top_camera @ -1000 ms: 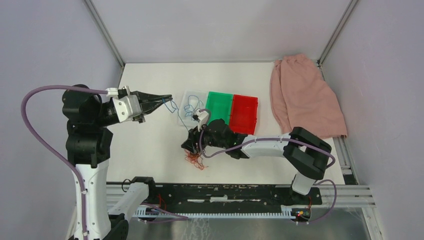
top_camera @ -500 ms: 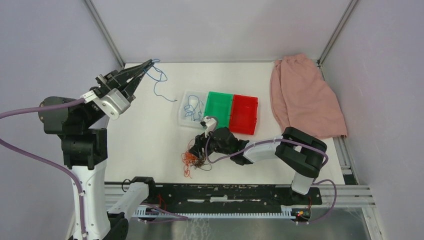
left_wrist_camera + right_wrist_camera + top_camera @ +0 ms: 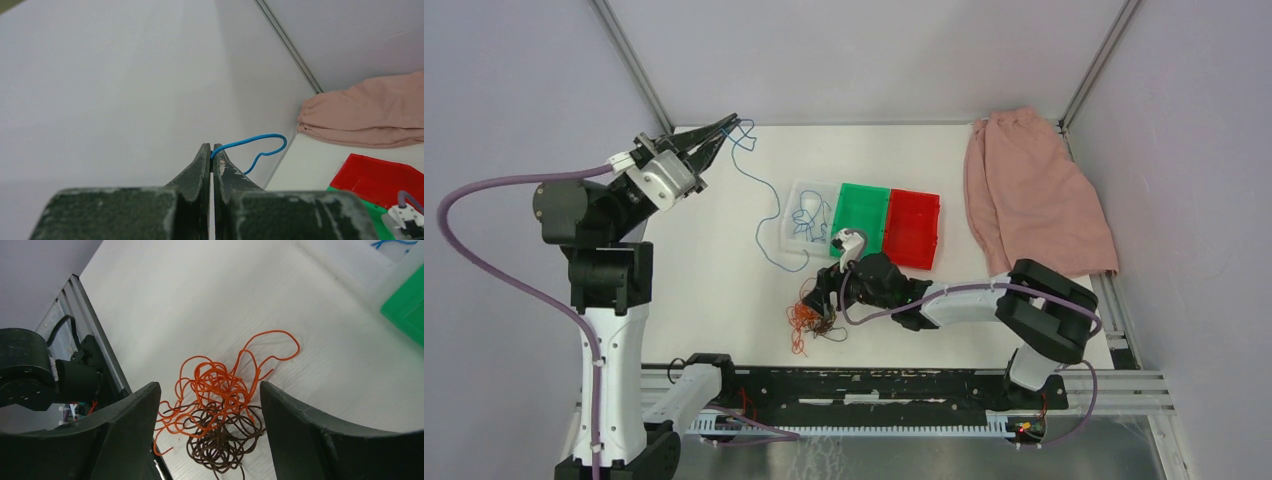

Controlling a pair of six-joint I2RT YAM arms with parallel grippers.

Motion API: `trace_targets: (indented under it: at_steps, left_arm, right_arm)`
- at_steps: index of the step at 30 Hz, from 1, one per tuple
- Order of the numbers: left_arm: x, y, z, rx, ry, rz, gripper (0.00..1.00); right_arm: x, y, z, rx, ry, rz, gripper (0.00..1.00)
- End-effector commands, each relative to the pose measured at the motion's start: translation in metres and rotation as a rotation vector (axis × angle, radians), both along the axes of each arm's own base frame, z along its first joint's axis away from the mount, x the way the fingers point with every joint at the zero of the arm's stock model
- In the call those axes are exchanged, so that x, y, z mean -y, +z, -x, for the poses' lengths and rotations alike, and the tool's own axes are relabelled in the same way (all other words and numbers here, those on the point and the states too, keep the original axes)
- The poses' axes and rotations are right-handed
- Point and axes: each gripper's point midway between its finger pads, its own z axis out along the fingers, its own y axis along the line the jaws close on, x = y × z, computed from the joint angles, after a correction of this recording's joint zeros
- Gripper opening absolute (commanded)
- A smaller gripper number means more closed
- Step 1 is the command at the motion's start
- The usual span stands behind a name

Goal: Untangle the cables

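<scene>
The clear bin (image 3: 810, 216) lies below my left gripper, to its right in the top view. I need to move down over it next and release the blue cable.
My left gripper (image 3: 728, 124) is raised at the far left and shut on a blue cable (image 3: 758, 185), which hangs down from it and ends on the table near the clear bin. The wrist view shows the jaws pinched together on the blue cable (image 3: 255, 145). An orange cable (image 3: 225, 377) and a dark brown cable (image 3: 225, 437) lie tangled together on the table (image 3: 714, 270). My right gripper (image 3: 816, 300) is open and hovers over that tangle (image 3: 809, 320), its fingers (image 3: 125, 430) to either side and clear of it.
A clear bin (image 3: 809, 215) with another blue cable in it, a green bin (image 3: 862, 212) and a red bin (image 3: 911, 228) stand side by side mid-table. A pink cloth (image 3: 1034, 190) lies at the far right. A black rail (image 3: 854, 385) runs along the near edge.
My left gripper swung up and back to the far left corner, pulling the blue cable out long. My right gripper moved slightly toward the near edge, over the orange and brown tangle.
</scene>
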Motion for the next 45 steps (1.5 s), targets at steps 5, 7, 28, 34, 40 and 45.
trace_targets:
  at_steps: [5,7,28,34,40,45]
  left_arm:
    - [0.006,-0.066,-0.035,-0.236,-0.042,0.048,0.03]
    - [0.008,-0.081,-0.046,-0.281,-0.041,0.051,0.03]
    - [0.038,-0.21,-0.169,-0.491,0.042,-0.09,0.03]
    - [0.047,-0.239,-0.191,-0.498,0.064,-0.155,0.03]
    - [0.044,-0.224,-0.21,-0.429,0.118,-0.154,0.03]
    - [0.045,-0.219,-0.216,-0.416,0.128,-0.149,0.03]
  right_arm:
    - [0.022,0.073,-0.015,0.101,-0.117,-0.051,0.86]
    - [0.031,0.082,-0.02,0.117,-0.154,-0.047,0.87]
    - [0.116,0.095,-0.05,0.155,-0.434,0.092,0.85]
    - [0.136,0.091,-0.058,0.145,-0.491,0.101,0.85]
    - [0.141,0.084,-0.064,0.119,-0.509,0.104,0.85]
    - [0.135,0.082,-0.068,0.108,-0.499,0.102,0.84]
